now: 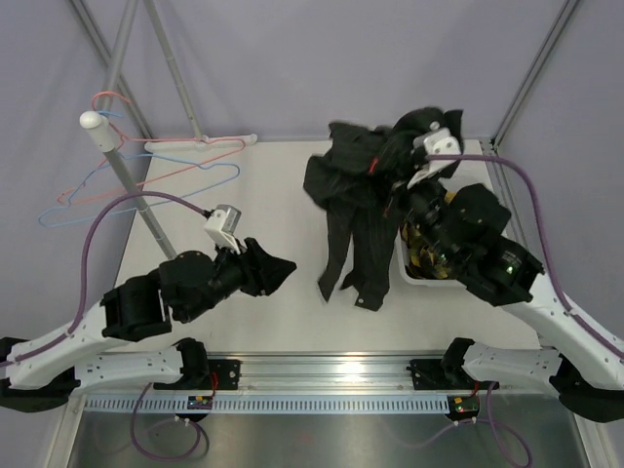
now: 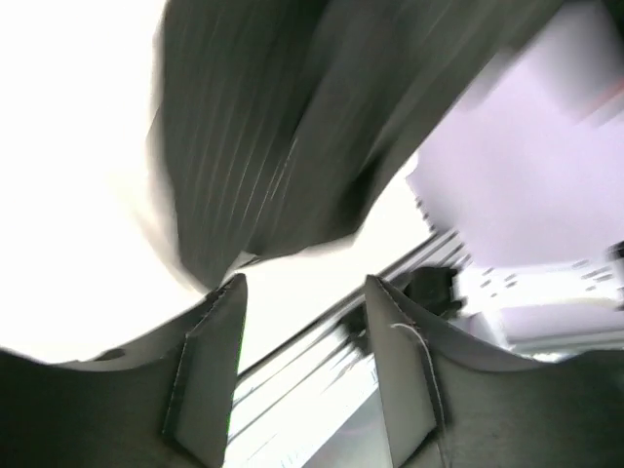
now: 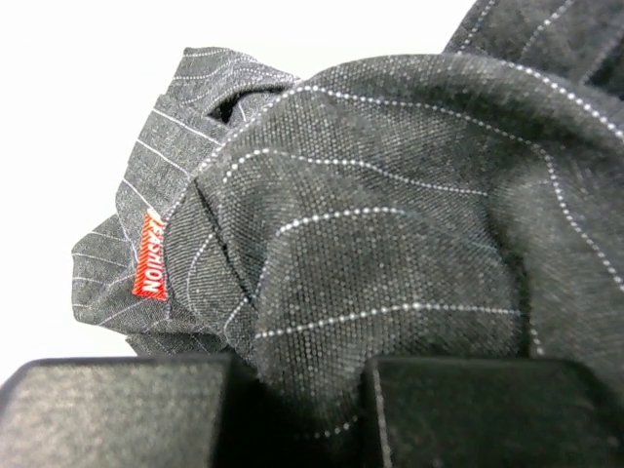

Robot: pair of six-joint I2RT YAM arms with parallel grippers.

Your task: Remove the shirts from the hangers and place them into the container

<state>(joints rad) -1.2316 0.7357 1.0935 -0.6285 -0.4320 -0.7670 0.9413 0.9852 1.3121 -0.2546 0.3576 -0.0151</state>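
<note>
My right gripper should go up and to the right in the top view next, then down over the white container (image 1: 413,274) to let go, because the shirt's sleeves hang beside it.
The black pinstriped shirt (image 1: 356,195) hangs bunched above the table's right half, its sleeves dangling in the air. My right gripper (image 1: 402,161) is shut on its upper folds. In the right wrist view the cloth (image 3: 390,224) fills the frame and is pinched between the fingers of the gripper (image 3: 302,409). Under that arm sits the white container (image 1: 413,274), with the yellow-and-black plaid shirt (image 1: 420,251) inside. Bare pink (image 1: 200,146) and light blue (image 1: 146,185) hangers hang at the left. My left gripper (image 1: 285,267) (image 2: 304,292) is open and empty, just left of the shirt (image 2: 273,146).
A grey rail pole (image 1: 127,175) with a white cap slants over the table's left side and carries the hangers. The frame's metal rail (image 1: 322,375) runs along the near edge between the arm bases. Grey metal posts rise at the back corners.
</note>
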